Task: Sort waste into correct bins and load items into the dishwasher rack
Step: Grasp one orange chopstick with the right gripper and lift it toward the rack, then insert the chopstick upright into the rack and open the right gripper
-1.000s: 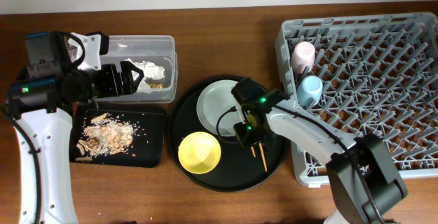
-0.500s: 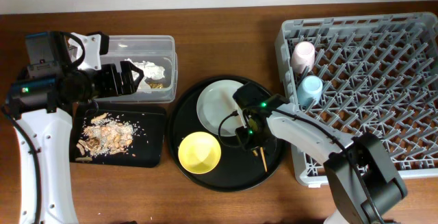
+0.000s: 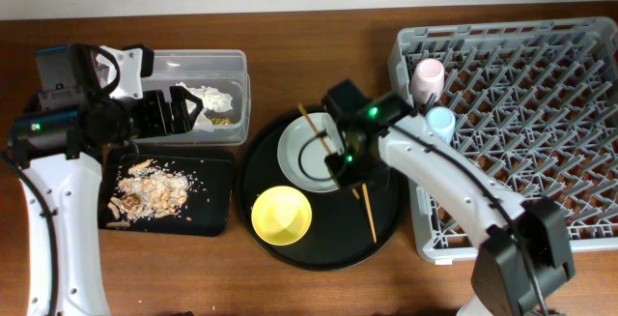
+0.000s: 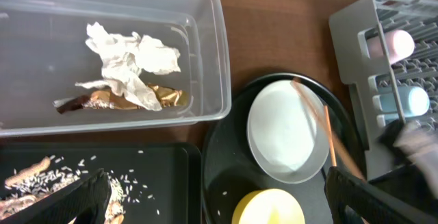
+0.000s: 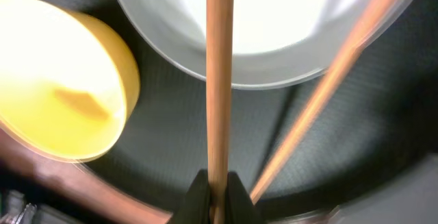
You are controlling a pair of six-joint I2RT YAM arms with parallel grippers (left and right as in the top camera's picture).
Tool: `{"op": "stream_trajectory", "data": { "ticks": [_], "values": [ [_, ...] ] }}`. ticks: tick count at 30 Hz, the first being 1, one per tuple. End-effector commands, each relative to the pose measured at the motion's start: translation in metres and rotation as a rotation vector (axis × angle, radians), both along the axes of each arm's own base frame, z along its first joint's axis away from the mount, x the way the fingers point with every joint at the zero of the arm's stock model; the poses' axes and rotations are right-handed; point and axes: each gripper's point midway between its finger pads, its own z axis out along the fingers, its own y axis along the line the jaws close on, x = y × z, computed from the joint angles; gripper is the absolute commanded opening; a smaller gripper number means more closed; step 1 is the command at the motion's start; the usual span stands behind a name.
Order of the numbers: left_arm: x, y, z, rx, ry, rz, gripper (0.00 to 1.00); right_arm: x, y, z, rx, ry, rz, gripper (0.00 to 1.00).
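Observation:
My right gripper holds the chopstick and should next move across the grey rack's side, over the empty wires beside the blue cup, and let go of the chopstick there.
My right gripper is shut on one wooden chopstick and holds it tilted over the pale plate. In the right wrist view the jaws pinch that chopstick. The second chopstick lies on the round black tray and shows blurred in the right wrist view. The yellow bowl sits in front of the plate. The pink cup and blue cup stand in the grey rack. My left gripper is open and empty.
The clear tub holds the white napkin and the brown-gold wrapper. The shallow black tray holds food scraps. The rack's left wall stands close to the round tray's right rim.
My right gripper has risen and moved back over the plate with one chopstick in it. The other chopstick stayed on the round tray. The left arm has not moved.

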Motion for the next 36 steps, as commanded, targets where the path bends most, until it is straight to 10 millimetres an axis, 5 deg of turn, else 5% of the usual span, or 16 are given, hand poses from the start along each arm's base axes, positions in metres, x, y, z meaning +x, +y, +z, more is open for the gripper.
{"op": "stream_trajectory", "data": {
  "ticks": [1,7,15,26,36],
  "values": [
    [0.0,0.002,0.009,0.01,-0.029,-0.002,0.99,0.029,-0.038,0.051,-0.147,-0.149,-0.04,0.04],
    [0.0,0.002,0.009,0.01,-0.029,-0.002,0.99,0.035,-0.13,0.071,-0.358,-0.113,-0.204,0.04],
    [0.0,0.002,0.009,0.01,-0.029,-0.001,0.99,0.05,-0.213,0.066,-0.369,-0.084,-0.374,0.04],
    [0.0,0.002,0.009,0.01,-0.029,-0.002,0.99,0.063,-0.267,0.016,-0.377,-0.107,-0.407,0.04],
    [0.0,0.002,0.009,0.01,-0.029,-0.002,0.99,0.064,-0.276,0.014,-0.37,-0.111,-0.443,0.05]
  ]
}}
